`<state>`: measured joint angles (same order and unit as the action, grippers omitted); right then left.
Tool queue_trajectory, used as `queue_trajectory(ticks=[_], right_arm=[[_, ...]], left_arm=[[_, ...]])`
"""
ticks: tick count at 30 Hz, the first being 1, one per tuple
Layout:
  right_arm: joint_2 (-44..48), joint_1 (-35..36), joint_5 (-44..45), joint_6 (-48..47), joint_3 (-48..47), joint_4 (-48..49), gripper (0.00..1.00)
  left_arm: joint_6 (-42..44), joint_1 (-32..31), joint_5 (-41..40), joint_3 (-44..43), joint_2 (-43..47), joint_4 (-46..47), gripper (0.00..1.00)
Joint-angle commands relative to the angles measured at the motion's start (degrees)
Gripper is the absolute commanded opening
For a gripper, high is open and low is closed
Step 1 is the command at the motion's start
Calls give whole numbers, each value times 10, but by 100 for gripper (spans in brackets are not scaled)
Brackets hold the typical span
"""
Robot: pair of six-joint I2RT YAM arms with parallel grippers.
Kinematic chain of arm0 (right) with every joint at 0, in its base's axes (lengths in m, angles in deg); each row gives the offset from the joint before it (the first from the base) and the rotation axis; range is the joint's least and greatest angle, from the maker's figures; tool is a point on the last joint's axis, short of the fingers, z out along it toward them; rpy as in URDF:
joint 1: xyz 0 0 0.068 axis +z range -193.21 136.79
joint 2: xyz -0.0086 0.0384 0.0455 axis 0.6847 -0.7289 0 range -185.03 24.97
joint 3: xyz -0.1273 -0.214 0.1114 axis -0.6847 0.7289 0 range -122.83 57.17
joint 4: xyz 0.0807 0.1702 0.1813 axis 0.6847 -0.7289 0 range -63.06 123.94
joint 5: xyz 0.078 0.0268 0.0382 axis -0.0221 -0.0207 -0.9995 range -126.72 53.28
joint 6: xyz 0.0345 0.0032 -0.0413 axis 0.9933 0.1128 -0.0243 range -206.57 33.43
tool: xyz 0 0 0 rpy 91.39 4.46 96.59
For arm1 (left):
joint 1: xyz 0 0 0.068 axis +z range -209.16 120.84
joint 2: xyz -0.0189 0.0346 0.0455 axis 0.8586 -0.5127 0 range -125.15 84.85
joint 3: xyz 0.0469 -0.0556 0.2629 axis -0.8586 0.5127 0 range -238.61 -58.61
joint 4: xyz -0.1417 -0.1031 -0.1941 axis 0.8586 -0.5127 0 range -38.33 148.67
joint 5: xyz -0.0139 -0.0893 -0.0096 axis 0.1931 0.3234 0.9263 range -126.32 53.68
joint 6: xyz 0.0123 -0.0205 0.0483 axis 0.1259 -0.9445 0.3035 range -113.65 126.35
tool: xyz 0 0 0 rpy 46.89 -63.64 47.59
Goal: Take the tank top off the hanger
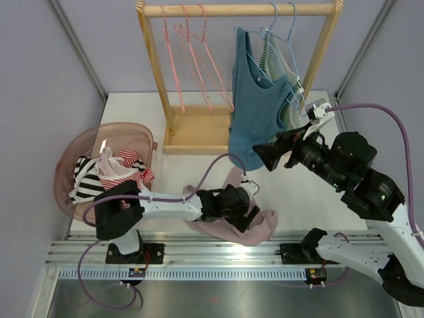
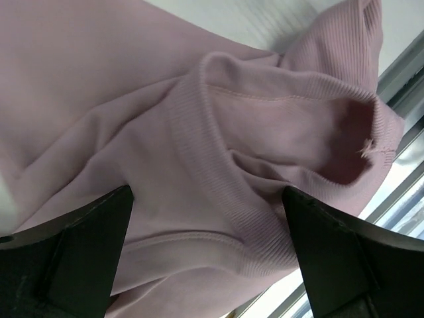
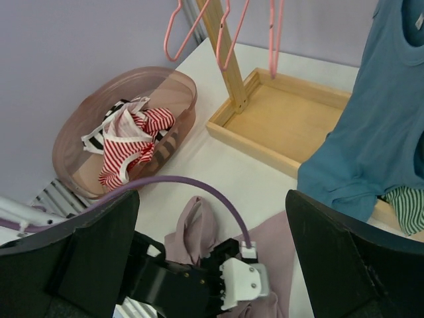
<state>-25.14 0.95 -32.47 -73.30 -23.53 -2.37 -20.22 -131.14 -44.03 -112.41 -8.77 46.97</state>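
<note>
I will bring my left gripper down onto the pink tank top's ribbed band (image 2: pixel 240 211) and close, since that band stands up in a fold below my open fingers.
A pink tank top (image 1: pixel 264 226) lies crumpled on the white table near the front edge, off any hanger. My left gripper (image 1: pixel 249 209) hovers right over it, open; the ribbed pink fabric (image 2: pixel 132 99) fills the left wrist view, and the left gripper (image 2: pixel 207 199) grips none of it. A blue tank top (image 1: pixel 255 109) hangs from a light blue hanger (image 1: pixel 281 26) on the wooden rack (image 1: pixel 152 59). My right gripper (image 1: pixel 262 154) is raised in front of the blue top, open and empty. In the right wrist view the blue top (image 3: pixel 377 119) is at the upper right of the right gripper (image 3: pixel 212 199).
A green striped top (image 1: pixel 286 109) hangs behind the blue one. Several empty pink hangers (image 1: pixel 192 53) hang on the rack's left side. A brown translucent basket (image 1: pixel 79 159) at the left holds red-striped and black-striped clothes (image 1: pixel 119 169). The rack's wooden base tray (image 3: pixel 291 119) sits mid-table.
</note>
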Motion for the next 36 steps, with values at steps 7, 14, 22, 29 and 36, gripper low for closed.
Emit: queue_trajectory(ticks=[7,14,22,29,36], right_arm=[[38,3,-81,30,20,13,99],[66,3,-86,28,31,12,100],[77,3,-62,19,37,6,100],[79,3,-50,14,41,9,99],[74,2,-53,15,39,19,99]], left_arm=[[-24,-64,-79,-64,-119,-23,72],[-49,-65,-100,-28,-90,-22,0],[-109,-62,-286,-16,123,-147,0],[-163,-31,-403,-30,323,-300,0],[-175,63,-445,-70,427,-445,0]])
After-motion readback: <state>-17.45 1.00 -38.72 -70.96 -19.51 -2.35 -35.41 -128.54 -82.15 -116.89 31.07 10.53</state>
